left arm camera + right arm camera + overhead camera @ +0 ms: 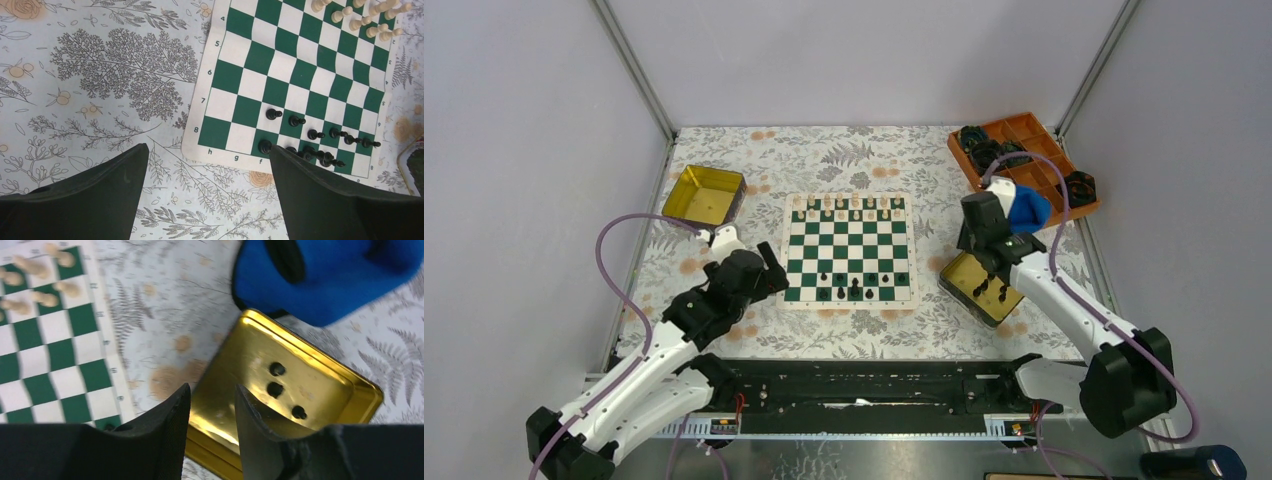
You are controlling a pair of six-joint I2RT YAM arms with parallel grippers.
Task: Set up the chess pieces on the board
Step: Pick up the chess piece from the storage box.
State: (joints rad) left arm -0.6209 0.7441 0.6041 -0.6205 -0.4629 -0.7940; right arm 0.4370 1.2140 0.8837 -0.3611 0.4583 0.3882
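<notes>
My right gripper should next move its fingers down and back around a black piece in the tin [985,284]. Some of the near squares on the board are still empty.
The green-and-white board [849,250] lies mid-table. Cream chess pieces [849,207] fill its far rows; black chess pieces [854,290] stand in its near rows. In the left wrist view the board [300,75] has black pieces [320,142] near its corner and cream pieces [365,15] at top right. My left gripper [772,268] [207,155] hangs wide open and empty over the cloth, just off the board's left edge. My right gripper [992,290] [211,397] is open and empty above a gold tin [320,365], where five black pieces [274,389] stand.
A second gold tin [704,193] sits at the back left. An orange tray [1034,135] with black rings stands at the back right. A blue object [1029,208] [325,275] is just beyond the right tin [964,280]. Grey walls enclose the floral tablecloth [724,330].
</notes>
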